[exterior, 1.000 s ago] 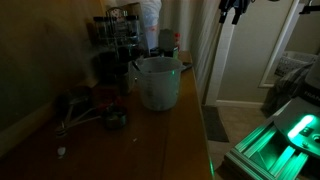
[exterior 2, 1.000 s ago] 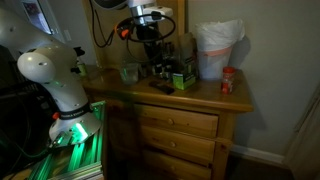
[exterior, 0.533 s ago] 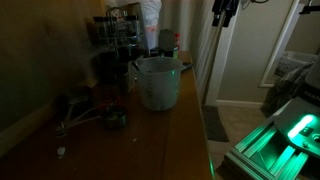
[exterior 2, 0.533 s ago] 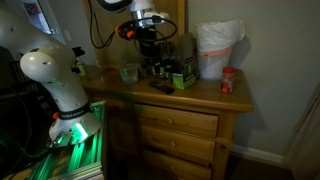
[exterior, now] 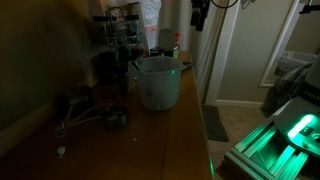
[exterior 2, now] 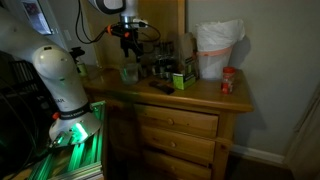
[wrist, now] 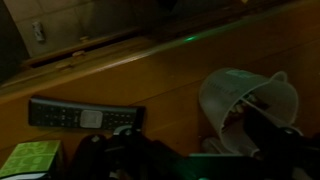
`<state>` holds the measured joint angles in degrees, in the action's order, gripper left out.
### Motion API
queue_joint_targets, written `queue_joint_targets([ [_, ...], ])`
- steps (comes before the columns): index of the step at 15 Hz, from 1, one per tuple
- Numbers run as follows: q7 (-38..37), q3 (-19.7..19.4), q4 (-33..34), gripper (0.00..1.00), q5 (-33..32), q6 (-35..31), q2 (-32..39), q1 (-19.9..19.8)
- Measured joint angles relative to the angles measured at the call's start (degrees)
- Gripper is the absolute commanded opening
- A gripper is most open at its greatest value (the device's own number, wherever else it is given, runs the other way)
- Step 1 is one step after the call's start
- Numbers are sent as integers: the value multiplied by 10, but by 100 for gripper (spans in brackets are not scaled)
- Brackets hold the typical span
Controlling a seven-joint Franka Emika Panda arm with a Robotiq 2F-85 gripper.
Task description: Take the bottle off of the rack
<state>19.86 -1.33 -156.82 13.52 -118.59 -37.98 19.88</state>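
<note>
The gripper swings outward next, past the bucket (exterior: 157,82) and over to the rack's upper shelf (exterior: 124,18) to close there, because its fingers still hang short of it.
The rack (exterior: 120,35) is a tall dark tiered stand with small clear jars at the back of the wooden dresser; it also shows in an exterior view (exterior 2: 163,62). I cannot pick out a single bottle on it in this dim light. My gripper (exterior: 199,16) hangs high in the air, right of the rack, beyond the pale bucket (exterior: 157,82). In an exterior view my gripper (exterior 2: 130,40) is above the bucket (exterior 2: 130,72), left of the rack. The wrist view looks down on the bucket (wrist: 250,105); the jaws are dark blurs along its bottom edge.
A remote control (wrist: 85,115) and a green box (wrist: 25,160) lie on the dresser top. A white bag-lined bin (exterior 2: 218,48) and a red bottle (exterior 2: 227,82) stand at the far end. Dark clutter (exterior: 95,108) lies near the wall.
My gripper has moved sideways, to above the pale bucket. The things on the dresser have not moved.
</note>
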Motion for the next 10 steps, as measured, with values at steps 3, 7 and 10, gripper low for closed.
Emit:
queue_joint_targets([
  [3,11,-1,1,100,4,7,-10,7],
  [7,13,12,-1,100,5,-41,-6,7],
  [10,13,49,5,100,3,-158,7,11],
])
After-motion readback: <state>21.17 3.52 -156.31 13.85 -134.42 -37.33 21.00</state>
